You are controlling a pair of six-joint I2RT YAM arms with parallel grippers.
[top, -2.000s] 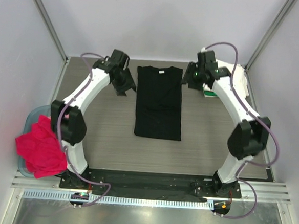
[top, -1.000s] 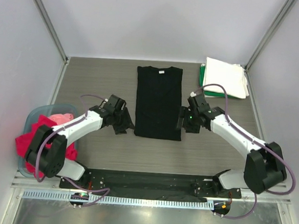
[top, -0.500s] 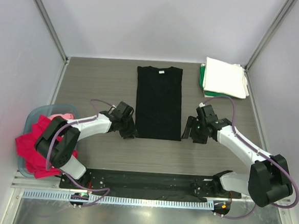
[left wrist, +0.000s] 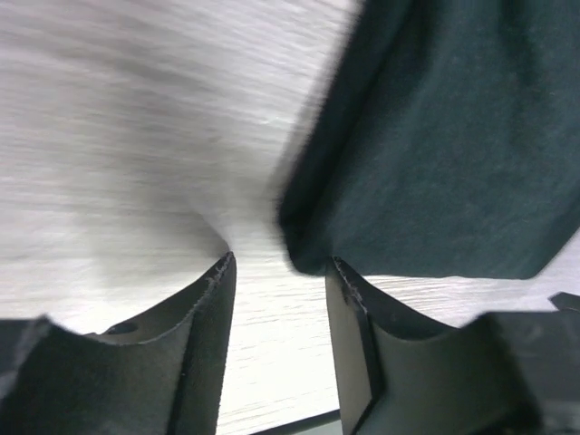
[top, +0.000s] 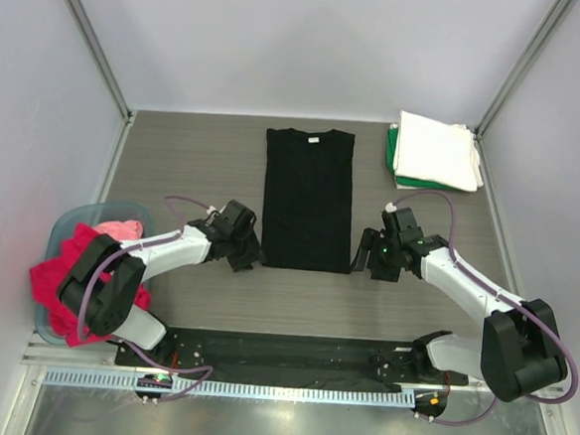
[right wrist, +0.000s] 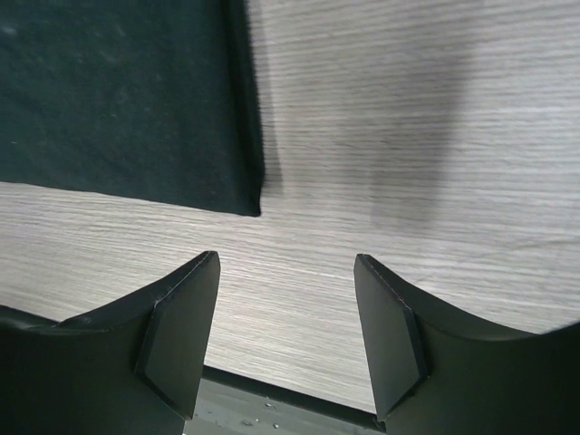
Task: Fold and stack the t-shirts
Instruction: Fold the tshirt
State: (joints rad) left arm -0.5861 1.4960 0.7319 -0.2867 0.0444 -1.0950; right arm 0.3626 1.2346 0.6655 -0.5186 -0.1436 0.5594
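My right gripper has only bare table showing between its fingers, so I will move it down and to the left in the top view, onto the folded t-shirt's closest near corner [top: 347, 270] [right wrist: 248, 205].
A black t-shirt [top: 308, 199], folded into a long strip, lies flat in the middle of the table. My left gripper [top: 246, 257] is open and low at the strip's near left corner [left wrist: 304, 245], with that corner just at the tips of its fingers [left wrist: 208, 308]. My right gripper [top: 365, 262] is open and empty just right of the strip's near right corner [right wrist: 245, 199]. A folded white t-shirt [top: 434, 150] lies on a folded green one [top: 391, 155] at the back right. Red [top: 71, 292] and pink [top: 117, 228] shirts are heaped in the tub at the left.
A pale blue plastic tub [top: 70, 224] stands off the table's left edge. Grey walls and metal posts close in the back and sides. A black base rail [top: 290, 355] runs along the near edge.
Both arms swung from the shirt's collar end down to its near end. In the last half second my left gripper drew back a little to the left, and my right one opened wider.
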